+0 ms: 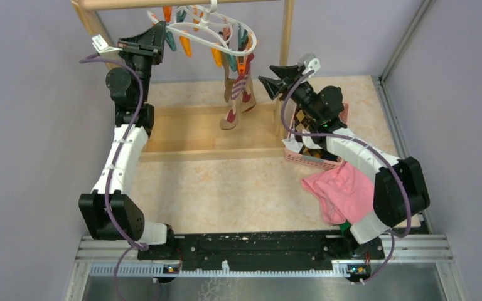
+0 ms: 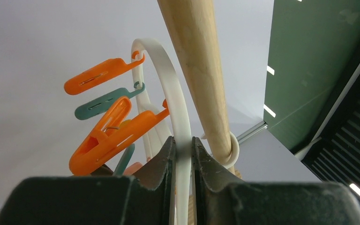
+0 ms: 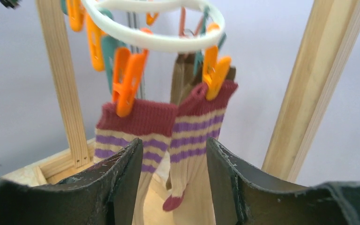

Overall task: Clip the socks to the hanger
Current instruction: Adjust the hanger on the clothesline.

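Observation:
My left gripper will turn the hanger's ring back and to the right in the top view next, and let go at the hanger's near side, because clips beside it hang empty.
The white hanger (image 1: 210, 39) hangs by its hook from the wooden rack's top bar, with orange and teal clips below its ring. My left gripper (image 1: 160, 31) is shut on the hanger's white ring (image 2: 183, 140). Two tan socks with maroon and purple striped cuffs (image 1: 237, 94) hang from orange clips (image 3: 127, 79); an olive-brown sock hangs behind them (image 3: 182, 75). My right gripper (image 1: 268, 83) is open and empty, just right of the hanging socks (image 3: 187, 136), which show between its fingers. A brown argyle sock (image 1: 304, 128) lies in the pink basket.
The wooden rack (image 1: 285, 44) stands on its base board (image 1: 194, 135). A pink basket (image 1: 307, 157) sits at the right under my right arm, with a large pink cloth (image 1: 342, 191) and a bit of green cloth (image 1: 345, 224) in front of it.

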